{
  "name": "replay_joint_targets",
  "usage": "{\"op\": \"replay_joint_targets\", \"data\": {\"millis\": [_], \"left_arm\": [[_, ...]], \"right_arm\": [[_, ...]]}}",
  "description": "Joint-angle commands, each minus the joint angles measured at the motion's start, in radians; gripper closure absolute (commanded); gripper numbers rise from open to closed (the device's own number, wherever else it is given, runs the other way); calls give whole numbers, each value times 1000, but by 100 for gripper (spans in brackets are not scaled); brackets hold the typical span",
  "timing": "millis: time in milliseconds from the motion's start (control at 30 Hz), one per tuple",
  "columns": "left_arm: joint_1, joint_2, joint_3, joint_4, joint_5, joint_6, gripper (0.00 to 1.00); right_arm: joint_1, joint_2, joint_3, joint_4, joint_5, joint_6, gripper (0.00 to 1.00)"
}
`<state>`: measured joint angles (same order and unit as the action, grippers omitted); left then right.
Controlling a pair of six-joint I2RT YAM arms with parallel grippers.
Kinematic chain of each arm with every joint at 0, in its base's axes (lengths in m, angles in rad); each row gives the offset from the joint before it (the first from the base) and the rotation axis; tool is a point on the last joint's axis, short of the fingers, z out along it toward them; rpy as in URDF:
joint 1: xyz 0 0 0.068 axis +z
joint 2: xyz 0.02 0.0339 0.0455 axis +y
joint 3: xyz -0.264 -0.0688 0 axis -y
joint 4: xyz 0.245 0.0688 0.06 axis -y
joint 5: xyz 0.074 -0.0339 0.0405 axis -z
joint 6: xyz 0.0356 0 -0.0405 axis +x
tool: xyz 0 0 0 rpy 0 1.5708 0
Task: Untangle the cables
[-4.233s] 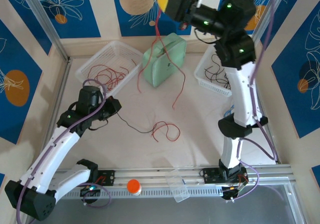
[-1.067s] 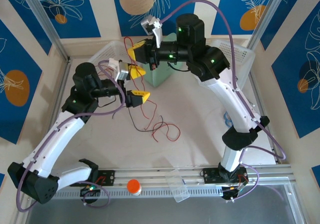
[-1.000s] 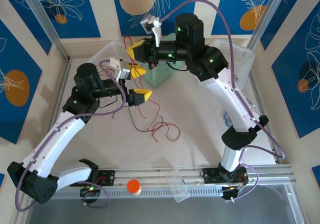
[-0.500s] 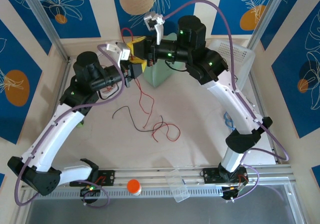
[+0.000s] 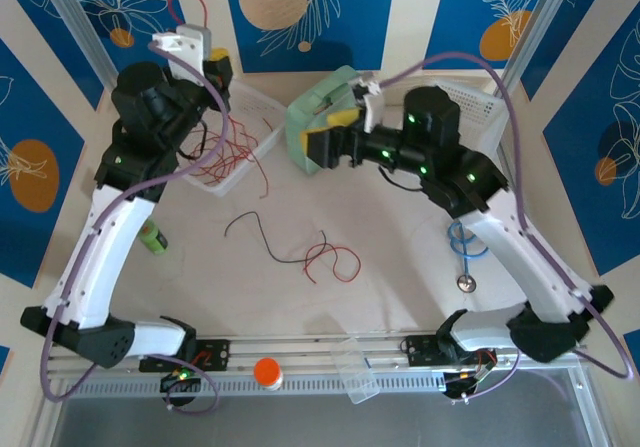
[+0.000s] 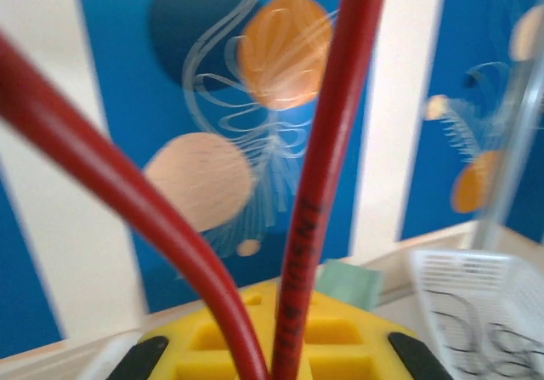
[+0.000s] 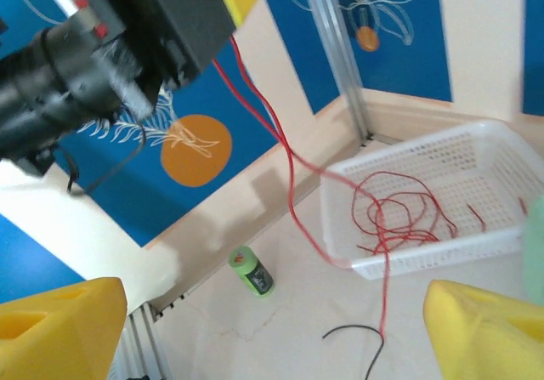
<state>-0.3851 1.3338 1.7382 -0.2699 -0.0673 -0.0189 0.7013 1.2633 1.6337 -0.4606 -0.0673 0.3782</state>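
Observation:
Other red cables are already in the white basket below, so the robot's left gripper will next tip its fingers down, lower the red cable in and let it go.
My left gripper is raised high at the back left, shut on a red cable that loops above it and hangs down below it. In the left wrist view two strands of that red cable rise from between the shut yellow fingers. My right gripper stands open in front of the mint case, nothing between its yellow fingertips. The right wrist view has the hanging red cable and the basket. A black cable and another red cable lie on the table.
A mint-green case stands at the back centre and a second white basket at the back right. A blue stethoscope lies at the right, a green bottle at the left. An orange cap and a clear cup sit on the front rail.
My left gripper shut on the red cable near the right gripper and carried it up and to the back left. My right gripper let go, opened and drew back to the right.

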Motion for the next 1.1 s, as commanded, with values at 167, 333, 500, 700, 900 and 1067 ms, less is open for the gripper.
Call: {"op": "replay_joint_targets", "data": {"millis": [167,333,500,700,900,1067], "left_arm": [[118,148,99,182,-108,107,100],[159,243,202,279,-111,116,100],[182,297,259,326,-131,155,100],[213,325,239,336,-124,157,100],[218,339,-17,483,-113,98,100],[221,434,-209,603,-133,12,100]], "right_arm": [[-12,-240,-276,-31,79,74,9],[-11,-298,-385,-71,104,114,9],[-16,-321,-472,-68,128,152,9],[-31,-321,-516,-52,132,174,9],[-39,-308,-544,-41,122,196,9],[-29,-316,-590,-41,107,233,10]]}}
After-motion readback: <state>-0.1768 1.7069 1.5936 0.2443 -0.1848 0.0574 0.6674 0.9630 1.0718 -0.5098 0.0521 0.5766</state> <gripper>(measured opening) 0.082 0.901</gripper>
